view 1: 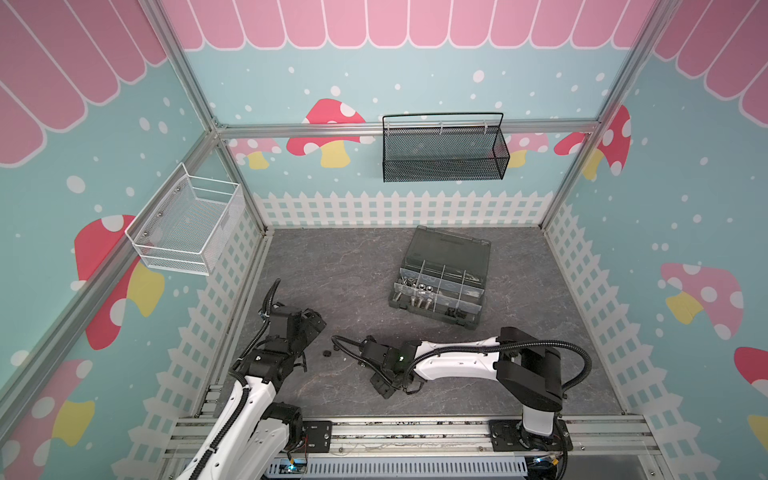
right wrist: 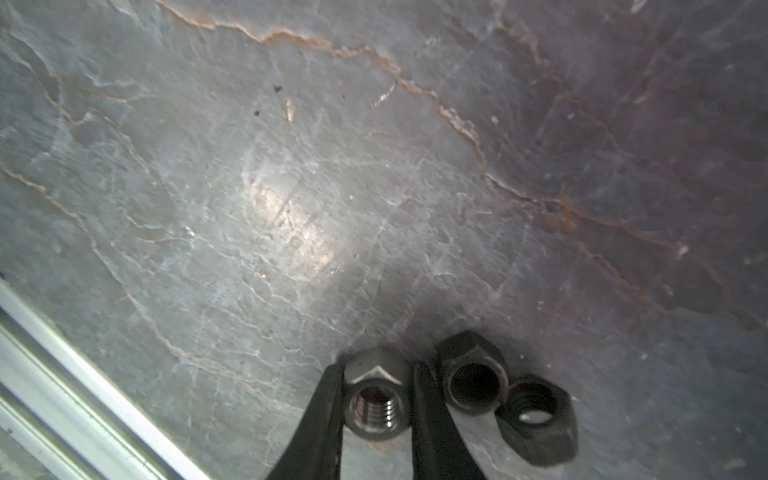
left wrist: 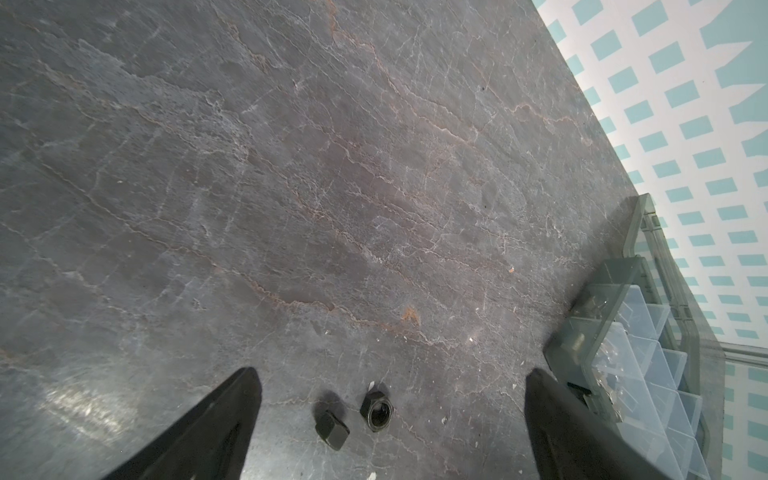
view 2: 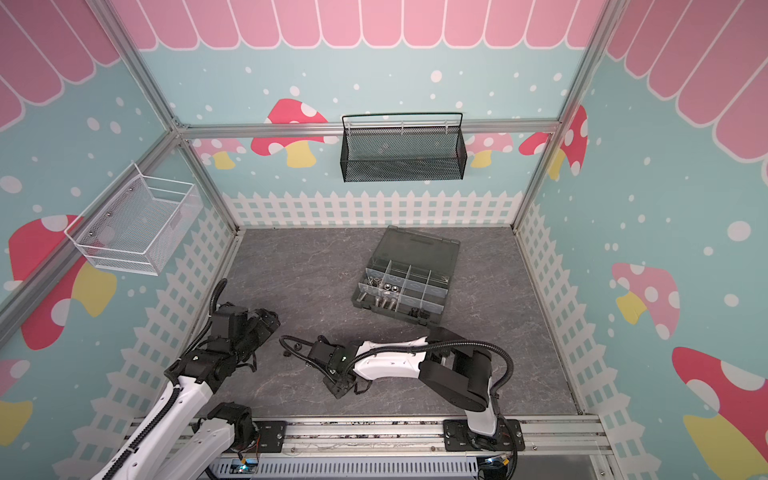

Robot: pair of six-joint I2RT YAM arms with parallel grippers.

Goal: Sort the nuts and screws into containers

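My right gripper lifts next, carries the hex nut outward over the silver nuts and releases it. Those already sit in one container of the grey organiser box [view 1: 428, 314].
In the right wrist view my right gripper [right wrist: 376, 409] is shut on a silver hex nut [right wrist: 376, 399] that rests on the slate floor, one finger against each flat. Two black nuts [right wrist: 473, 376] [right wrist: 536, 419] lie touching each other just beside it. In a top view the right gripper [view 1: 384, 388] is low at the front middle. My left gripper [left wrist: 392, 415] is open above a black nut [left wrist: 376, 409] and a small black piece [left wrist: 331, 428], touching neither. The grey organiser box [view 1: 428, 314] lies open farther back, and silver screws [view 1: 419, 301] fill its left containers.
A black mesh basket [view 1: 444, 153] hangs on the back wall and a white wire basket [view 1: 187, 224] on the left wall. A metal rail [view 1: 415, 432] runs along the front edge. Both arms are close together at the front.
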